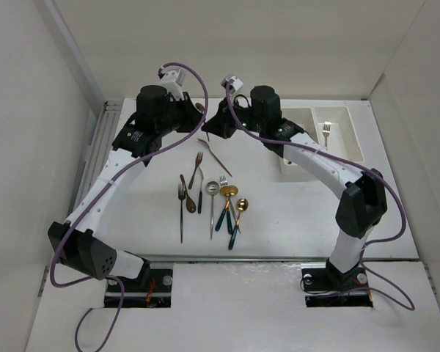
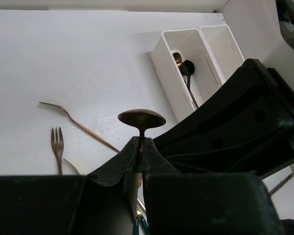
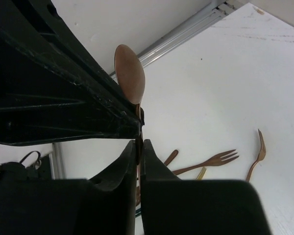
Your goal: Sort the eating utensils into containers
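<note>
The spoons already lie in the tray section with the black spoon, so my right gripper should next swing away from the left gripper and then go down over that section.
Both grippers meet above the far middle of the table, each shut on one copper spoon. In the left wrist view my left gripper pinches its handle, with the bowl just above the fingertips. In the right wrist view my right gripper is shut on the same handle, below the bowl. In the top view the left gripper and the right gripper nearly touch. The white two-compartment tray stands at the far right. Its right compartment holds a silver fork. Its left compartment holds a black spoon and a copper one.
Loose utensils lie mid-table: a copper fork, a wooden fork, a black fork, a wooden spoon, a silver spoon and gold-headed, green-handled pieces. A metal rail runs along the left edge.
</note>
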